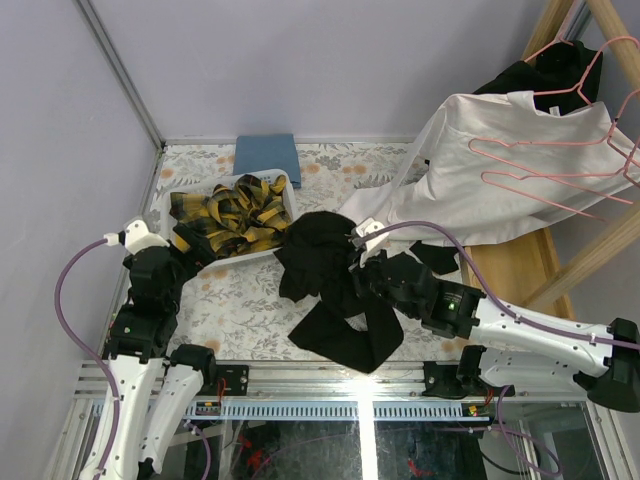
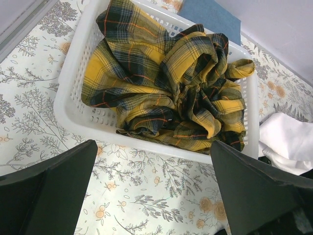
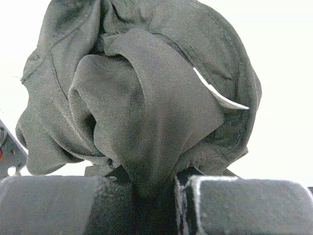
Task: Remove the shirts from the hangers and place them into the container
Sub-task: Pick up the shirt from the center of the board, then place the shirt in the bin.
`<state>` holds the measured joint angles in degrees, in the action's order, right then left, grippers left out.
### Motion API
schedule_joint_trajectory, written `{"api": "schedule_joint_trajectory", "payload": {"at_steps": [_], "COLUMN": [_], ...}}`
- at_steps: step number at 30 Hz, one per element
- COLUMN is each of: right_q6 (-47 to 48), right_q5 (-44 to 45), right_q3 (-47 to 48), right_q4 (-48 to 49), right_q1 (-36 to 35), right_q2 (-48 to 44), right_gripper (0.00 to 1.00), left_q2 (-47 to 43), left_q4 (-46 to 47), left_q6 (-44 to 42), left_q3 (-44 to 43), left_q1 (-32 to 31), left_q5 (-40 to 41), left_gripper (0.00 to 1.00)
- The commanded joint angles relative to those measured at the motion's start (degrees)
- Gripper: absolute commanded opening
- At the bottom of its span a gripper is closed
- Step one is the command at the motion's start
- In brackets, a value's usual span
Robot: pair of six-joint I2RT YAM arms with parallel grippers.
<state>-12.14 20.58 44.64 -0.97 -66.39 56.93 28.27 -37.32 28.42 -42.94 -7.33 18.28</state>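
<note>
The black shirt is outside the container, so my right gripper should next swing outward and to the left in the top view, over the plaid shirt in the container (image 1: 236, 215).
A black shirt (image 1: 320, 250) hangs bunched above the table, just right of the white container (image 1: 163, 207). My right gripper (image 1: 352, 274) is shut on a fold of it. In the right wrist view the black shirt (image 3: 146, 98) fills the frame, pinched at the right gripper (image 3: 154, 196). The yellow-and-black plaid shirt (image 2: 166, 83) lies crumpled in the container (image 2: 68, 98). My left gripper (image 2: 152, 161) hangs open over bare tablecloth just in front of it, holding nothing. At the right, a white shirt (image 1: 500, 170) drapes under pink hangers (image 1: 570, 150), with another black shirt (image 1: 530, 75) behind.
A folded blue cloth (image 1: 265, 155) lies behind the container at the table's back edge. A wooden rack (image 1: 580, 260) slants along the right side. The left wall stands close beside the left arm.
</note>
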Motion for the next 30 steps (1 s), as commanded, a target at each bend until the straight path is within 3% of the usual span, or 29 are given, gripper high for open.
{"api": "schedule_joint_trajectory", "payload": {"at_steps": [1,10,18,25,27,30], "right_q6": [6.26,12.83,14.49,15.5,17.52,18.97], "right_q5": [4.85,4.43,-3.53,-17.45,-23.71,-29.97], "right_q3": [5.93,25.89,46.73,62.83,71.4,91.51], "right_q4": [11.09,12.07,9.19,3.96,0.08,-11.5], "right_q1": [-0.3,-0.11,3.86,9.44,10.43,11.45], "right_q2": [1.94,18.3,32.8,56.66,66.02,81.81], "right_gripper": [0.0,0.0,0.0,0.0,0.0,0.0], "left_q2": [-1.36,-5.92,-10.74,-13.34,-13.74,-14.33], "left_q4": [0.77,-0.67,-1.86,-2.22,-2.27,-2.21], "left_q6": [0.0,2.06,4.09,4.95,5.05,5.15], "left_q3": [0.14,-0.43,-0.74,-0.91,-0.92,-0.88], "left_q1": [0.3,0.3,0.29,0.26,0.3,0.3], "left_q5": [1.99,7.97,12.72,13.98,14.21,14.39], "left_gripper": [1.0,1.0,1.0,1.0,1.0,1.0]}}
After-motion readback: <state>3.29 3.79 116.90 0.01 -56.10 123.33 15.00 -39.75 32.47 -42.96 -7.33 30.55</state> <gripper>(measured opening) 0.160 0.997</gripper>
